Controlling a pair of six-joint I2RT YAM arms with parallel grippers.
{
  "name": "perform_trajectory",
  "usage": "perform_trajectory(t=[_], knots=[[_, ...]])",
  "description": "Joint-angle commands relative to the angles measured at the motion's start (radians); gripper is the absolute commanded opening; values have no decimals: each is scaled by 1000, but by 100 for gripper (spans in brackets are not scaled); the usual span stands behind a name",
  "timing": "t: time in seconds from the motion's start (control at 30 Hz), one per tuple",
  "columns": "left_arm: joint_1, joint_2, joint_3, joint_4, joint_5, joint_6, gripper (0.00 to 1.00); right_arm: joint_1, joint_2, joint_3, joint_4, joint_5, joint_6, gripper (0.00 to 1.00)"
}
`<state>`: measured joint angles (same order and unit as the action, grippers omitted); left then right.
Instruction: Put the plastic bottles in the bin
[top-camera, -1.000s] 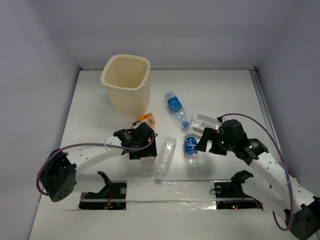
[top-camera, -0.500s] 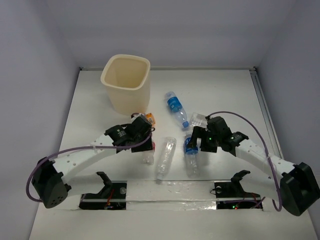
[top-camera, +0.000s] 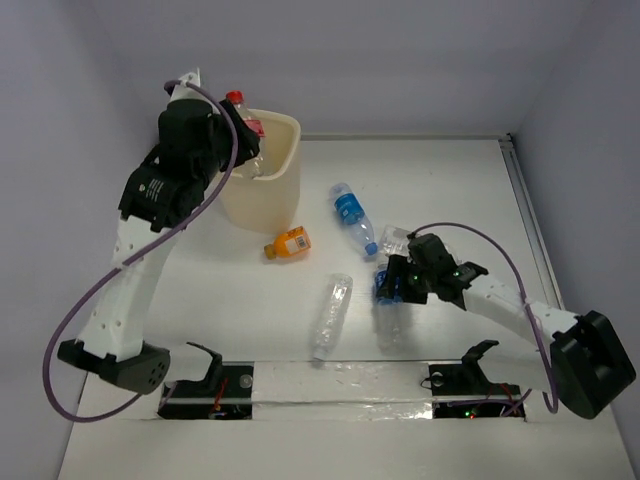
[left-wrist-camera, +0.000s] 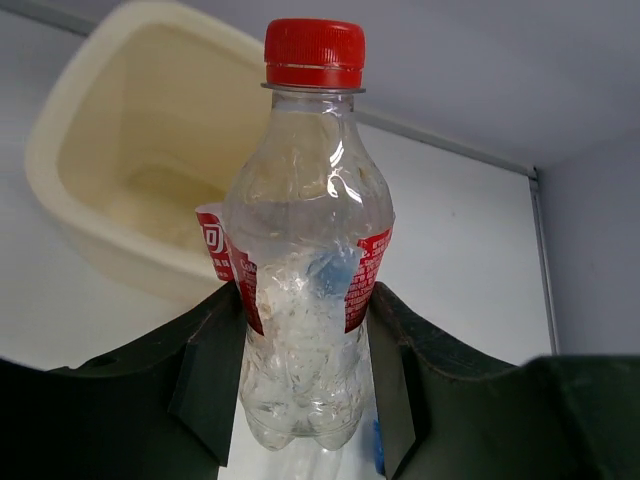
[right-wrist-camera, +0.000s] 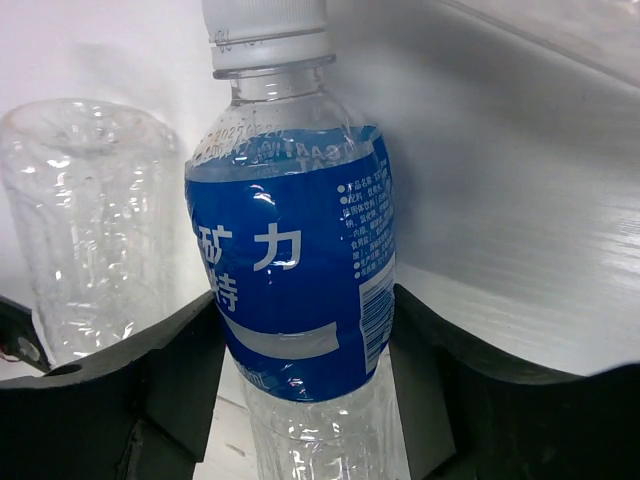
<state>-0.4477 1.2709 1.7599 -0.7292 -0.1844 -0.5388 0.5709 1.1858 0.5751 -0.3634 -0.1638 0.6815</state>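
Observation:
The cream bin's opening is to the left in the wrist view, so my left gripper should next go there past the bin's rim and release.
My left gripper is raised high and shut on the clear red-capped bottle, holding it upright over the near-left rim of the cream bin. In the left wrist view the bottle stands between the fingers, with the bin below and behind. My right gripper is low on the table, shut on a blue-labelled bottle lying there. The wide ribbed bottle lies just beside it. A second blue-labelled bottle, the orange bottle and the slender clear bottle lie on the table.
The white table is boxed in by grey walls on three sides. A metal rail with two black brackets runs along the near edge between the arm bases.
My left arm has lifted the red-capped bottle from the table up to the bin's rim. My right gripper has moved left and settled around the blue-labelled bottle.

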Motion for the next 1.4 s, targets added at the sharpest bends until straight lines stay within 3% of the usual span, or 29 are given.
perform_trajectory(t=[0.0, 0.23, 0.33, 0.37, 0.4, 0.47, 0.5, 0.53, 0.7, 0.8, 0.93, 1.0, 1.13, 1.33, 1.37], knots=[[75, 132, 96, 71, 37, 123, 26, 17, -98, 34, -29, 26, -2, 57], [193, 321, 168, 224, -7, 141, 27, 17, -325, 207, -222, 27, 12, 55], [202, 364, 129, 292, -39, 152, 31, 17, -325, 337, -250, 33, 7, 55], [202, 370, 121, 301, -38, 152, 36, 17, -301, 374, -250, 33, 4, 55], [202, 378, 119, 303, -30, 149, 49, 17, -282, 412, -247, 33, -2, 55], [202, 372, 119, 301, 3, 135, 63, 17, -233, 544, -235, 41, -25, 55], [202, 343, 112, 313, 20, 134, 73, 17, -171, 592, -229, 41, -33, 55], [202, 325, 90, 318, 48, 132, 77, 17, -135, 639, -218, 34, -48, 55], [202, 161, 7, 283, 131, 134, 82, 26, 89, 973, -132, 15, -68, 55], [202, 17, -121, 266, 175, 132, 78, 35, 233, 1142, -69, 6, -60, 55], [179, -191, -444, 258, 299, 82, 66, 70, 405, 1331, 61, 30, -39, 56], [159, -302, -555, 248, 332, 56, 65, 86, 515, 1414, 92, 52, -37, 56], [69, -459, -833, 226, 385, -59, 69, 127, 716, 1636, 142, 113, -27, 56], [-167, -490, -987, 264, 384, -210, 81, 161, 1000, 1917, 221, 205, 18, 58], [-192, -478, -990, 270, 369, -208, 84, 161, 1027, 1948, 215, 214, 18, 64]])
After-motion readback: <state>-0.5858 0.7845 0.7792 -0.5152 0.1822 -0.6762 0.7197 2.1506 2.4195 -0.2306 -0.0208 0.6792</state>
